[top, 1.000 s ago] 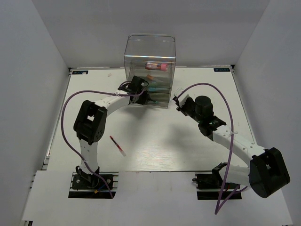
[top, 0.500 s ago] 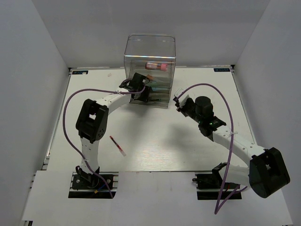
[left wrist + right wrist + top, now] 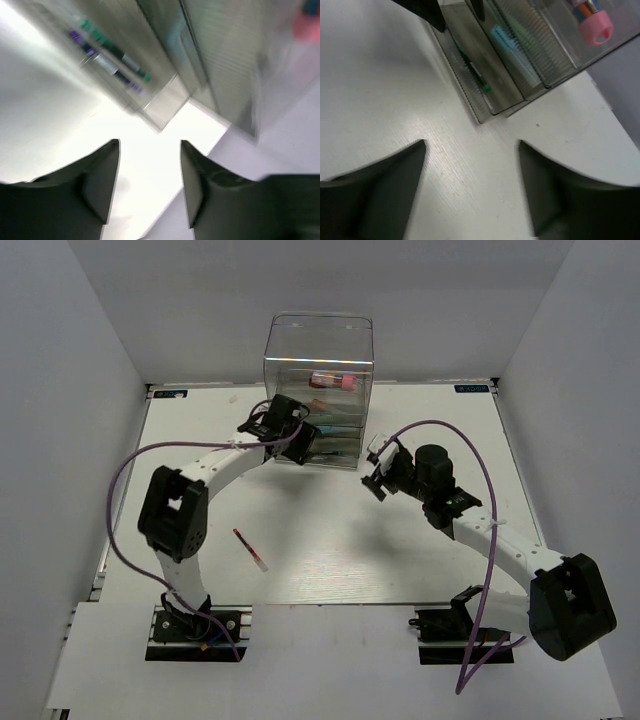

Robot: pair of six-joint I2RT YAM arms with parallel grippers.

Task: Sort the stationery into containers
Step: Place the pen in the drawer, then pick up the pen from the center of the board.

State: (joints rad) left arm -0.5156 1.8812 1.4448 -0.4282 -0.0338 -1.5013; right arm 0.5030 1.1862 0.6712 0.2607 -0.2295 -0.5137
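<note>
My left gripper should next move back from the drawers. Then it should go down onto the red-white pen.
The container is a tall clear box with stacked grey drawers, standing at the back middle of the table. A chunky pink tube lies in its top part, also in the right wrist view. A light blue marker and a thin dark pen lie in lower drawers. A red-white pen lies loose on the table at front left. My left gripper is open and empty at the box's lower left front. My right gripper is wide open and empty, just right of the box's front corner.
White walls enclose the table on three sides. Purple cables loop over both arms. The left gripper's dark fingers show at the top of the right wrist view, close to the drawers.
Both grippers have opened from nearly shut. The left arm's elbow has swung out to the left and its gripper has drawn slightly back from the drawers. The right gripper has moved little.
</note>
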